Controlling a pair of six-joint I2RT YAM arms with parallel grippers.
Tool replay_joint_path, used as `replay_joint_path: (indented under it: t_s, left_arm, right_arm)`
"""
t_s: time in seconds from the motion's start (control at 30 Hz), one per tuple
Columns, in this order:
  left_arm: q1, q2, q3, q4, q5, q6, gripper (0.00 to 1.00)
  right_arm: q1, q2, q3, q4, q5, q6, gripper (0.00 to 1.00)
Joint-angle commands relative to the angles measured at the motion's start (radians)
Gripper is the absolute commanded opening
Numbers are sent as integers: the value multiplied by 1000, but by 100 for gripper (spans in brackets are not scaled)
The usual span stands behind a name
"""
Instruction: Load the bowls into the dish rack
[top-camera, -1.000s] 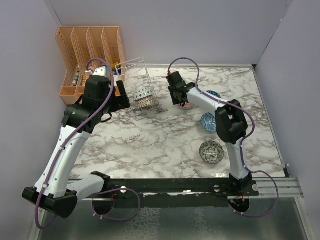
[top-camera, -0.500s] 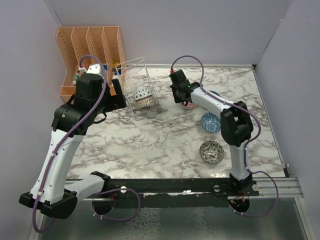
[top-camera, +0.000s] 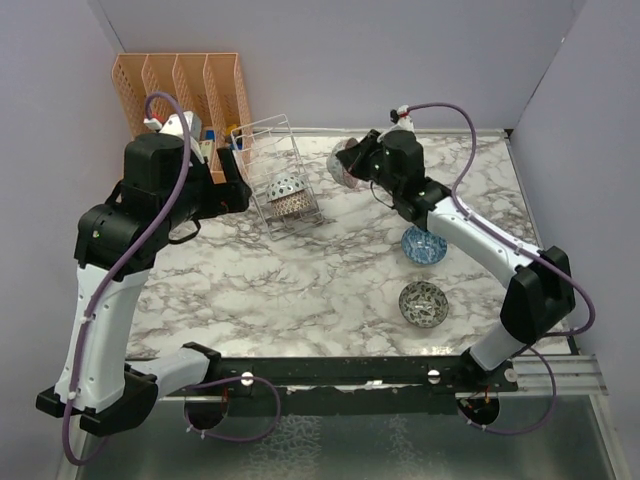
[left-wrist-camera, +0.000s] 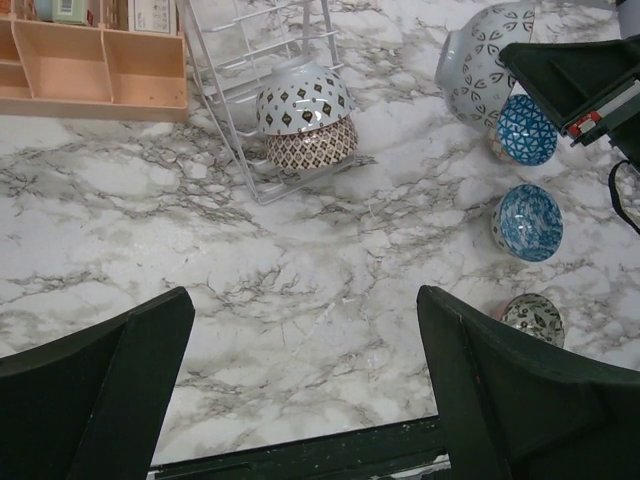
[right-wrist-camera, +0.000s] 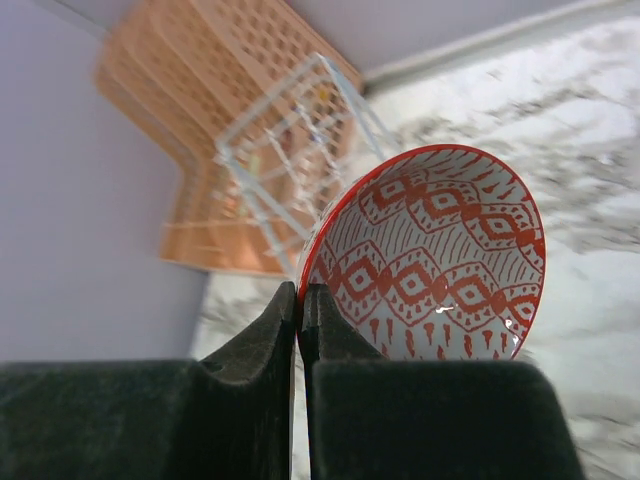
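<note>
The bowl goes left in the top view in my right gripper next, then down to the rack's empty far slots for release, since bowls fill the near slots.
My right gripper (right-wrist-camera: 300, 300) is shut on the rim of a red-patterned bowl (right-wrist-camera: 440, 260), which it holds tilted in the air. From above, that bowl (top-camera: 345, 160) hangs just right of the wire dish rack (top-camera: 262, 140). Two bowls lie in the rack, a white one with dark diamonds (left-wrist-camera: 300, 100) over a brown one (left-wrist-camera: 312, 145). On the table stand two blue bowls (left-wrist-camera: 527, 130) (left-wrist-camera: 527, 222) and a dark grey-green bowl (top-camera: 423, 303). My left gripper (left-wrist-camera: 305, 330) is open and empty, high above the marble, left of the rack (left-wrist-camera: 225, 95).
A peach slotted organiser (top-camera: 180, 90) stands against the back-left wall, just left of the rack. Grey walls close in the left, back and right sides. A black rail (top-camera: 350, 372) runs along the near table edge.
My right gripper closed on the red bowl's rim, lifted it off the table and swung it up beside the rack. My left arm rose and drew back to the left.
</note>
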Motion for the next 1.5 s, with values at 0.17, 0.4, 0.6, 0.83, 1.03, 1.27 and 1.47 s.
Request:
replay_joint_path:
  t_s: [0.17,0.4,0.6,0.83,1.03,1.27,1.47]
  left_arm:
    - [-3,-49,106,-100,52,53,98]
    - [-3,-99,44,-112,85,48,98]
    - [-3,-102,49,-131,80,77,99]
    - [-3,-107,46,-141,86,111,99]
    - [-6,-110,27,-132,95,127,99]
    - [-15,-110,16,-138,91,141,99]
    - [-18,-113,10,-143,86,146,99]
  right_arm:
    - [174,103,8,760,298,290,1]
    - [289,381,233,1048,511,257,1]
    - [338,534,319,1145,652,310,1]
    - [351,599,302,1187,731,348,1]
    - [355,653,307,1163,763,449,1]
    - [356,711,334,1126,783,547,1]
    - [358,743,346,1115,795,579,1]
